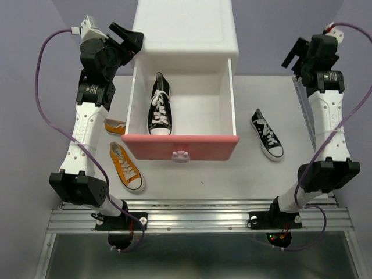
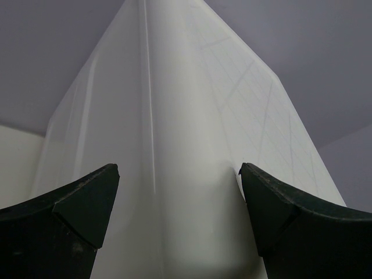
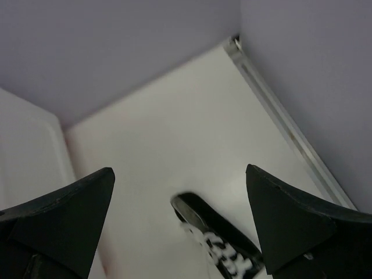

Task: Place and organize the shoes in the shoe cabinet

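Observation:
The second black shoe's opening faces up. My right gripper should move down, back and to the left in the top view, onto the second black shoe's rim [image 1: 262, 122] [image 3: 199, 228] by its laces.
The white shoe cabinet [image 1: 186, 29] stands at the back with its upper drawer, pink-fronted [image 1: 180, 145], pulled out. One black shoe [image 1: 160, 107] lies inside the drawer, toe toward the front. A second black shoe [image 1: 267, 134] lies on the table right of the drawer and shows in the right wrist view [image 3: 224, 244]. Left of the drawer lie an orange shoe [image 1: 125, 167] and another orange shoe [image 1: 115, 126], half hidden by the drawer. My left gripper [image 1: 125, 36] is open beside the cabinet's left corner [image 2: 174, 145]. My right gripper [image 1: 296, 58] hangs open, above and behind the right black shoe.
A metal rail [image 1: 197, 212] runs along the table's near edge where both arm bases sit. The table's right edge strip [image 3: 290, 125] lies close to the right black shoe. Purple walls surround the table.

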`<state>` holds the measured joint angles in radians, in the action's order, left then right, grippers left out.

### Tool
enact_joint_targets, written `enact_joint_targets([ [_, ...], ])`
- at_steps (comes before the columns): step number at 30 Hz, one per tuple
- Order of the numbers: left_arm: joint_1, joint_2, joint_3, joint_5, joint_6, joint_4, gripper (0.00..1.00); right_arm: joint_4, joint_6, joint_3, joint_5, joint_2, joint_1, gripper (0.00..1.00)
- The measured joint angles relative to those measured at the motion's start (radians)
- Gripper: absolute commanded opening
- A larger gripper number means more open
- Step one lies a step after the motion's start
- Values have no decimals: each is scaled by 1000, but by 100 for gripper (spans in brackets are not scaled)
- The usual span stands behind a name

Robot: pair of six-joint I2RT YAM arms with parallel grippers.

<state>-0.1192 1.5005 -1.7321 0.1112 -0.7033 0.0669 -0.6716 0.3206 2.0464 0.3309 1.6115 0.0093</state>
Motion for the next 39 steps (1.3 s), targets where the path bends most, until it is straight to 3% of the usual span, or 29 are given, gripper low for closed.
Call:
enact_joint_targets([
  [3, 0, 0, 0, -1, 4, 0, 95, -84, -39, -180, -105, 5, -77, 100],
  [10, -3, -10, 23, -13, 8, -26, 95, -205, -310, -444, -297, 34, -79, 100],
  [15, -3, -18, 43, -18, 7, -53, 95, -230, -417, -522, -285, 66, -80, 100],
  [24, -4, -41, 83, -33, 6, -88, 95, -158, -463, -556, -275, 192, -80, 97],
  [26, -4, -41, 83, -35, 7, -89, 95, -150, -462, -556, -282, 227, -80, 91],
  [29, -4, -41, 83, -38, 7, -89, 95, -141, -463, -556, -294, 277, -80, 71],
  [30, -4, -41, 83, -39, 7, -88, 95, -139, -460, -556, -302, 285, -80, 54],
  [32, -4, -41, 82, -39, 8, -88, 95, -137, -459, -556, -314, 308, -80, 31],
  [33, -4, -41, 82, -39, 8, -88, 95, -137, -451, -555, -325, 316, -80, 13],
  [35, -4, -40, 82, -39, 7, -88, 95, -137, -440, -555, -321, 323, -79, 1],
  [39, -4, -39, 80, -39, 7, -87, 95, -138, -406, -552, -299, 321, -80, 1],
])
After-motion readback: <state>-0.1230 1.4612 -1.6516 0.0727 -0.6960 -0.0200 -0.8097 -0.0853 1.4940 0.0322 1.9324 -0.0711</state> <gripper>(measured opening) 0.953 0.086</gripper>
